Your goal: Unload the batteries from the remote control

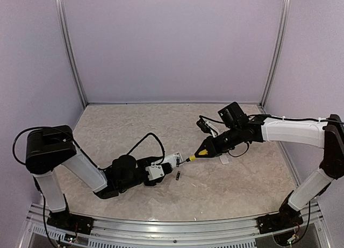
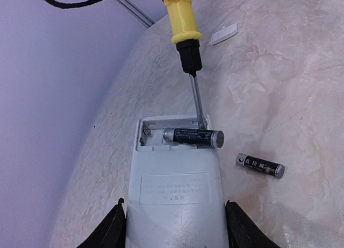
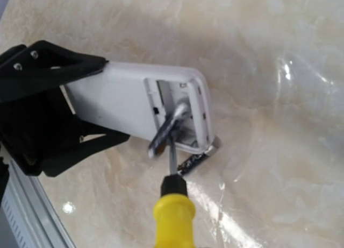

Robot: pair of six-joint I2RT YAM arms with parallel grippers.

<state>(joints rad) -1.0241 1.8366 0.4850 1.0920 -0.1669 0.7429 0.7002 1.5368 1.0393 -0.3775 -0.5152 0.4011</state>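
Observation:
Next, my left gripper swings the remote up and to the left in the top view, where the tabletop lies bare, lowers it and releases.
My left gripper (image 2: 176, 229) is shut on the white remote control (image 2: 174, 189), gripping its sides, back face up and battery bay open. One battery (image 2: 193, 136) lies askew in the bay, its right end raised over the remote's edge. The other battery (image 2: 260, 165) lies on the table in front of the remote. My right gripper (image 1: 208, 147) is shut on the yellow-handled screwdriver (image 2: 183, 22), whose tip is at the raised battery. In the right wrist view the screwdriver (image 3: 173, 210) points at the lifted battery (image 3: 167, 128); my own fingers are out of frame there.
The small white cover piece (image 1: 224, 160) lies on the table under my right arm. Purple walls enclose the table on three sides. A metal rail (image 1: 161, 224) runs along the near edge. A black cable (image 1: 153, 137) loops above my left wrist.

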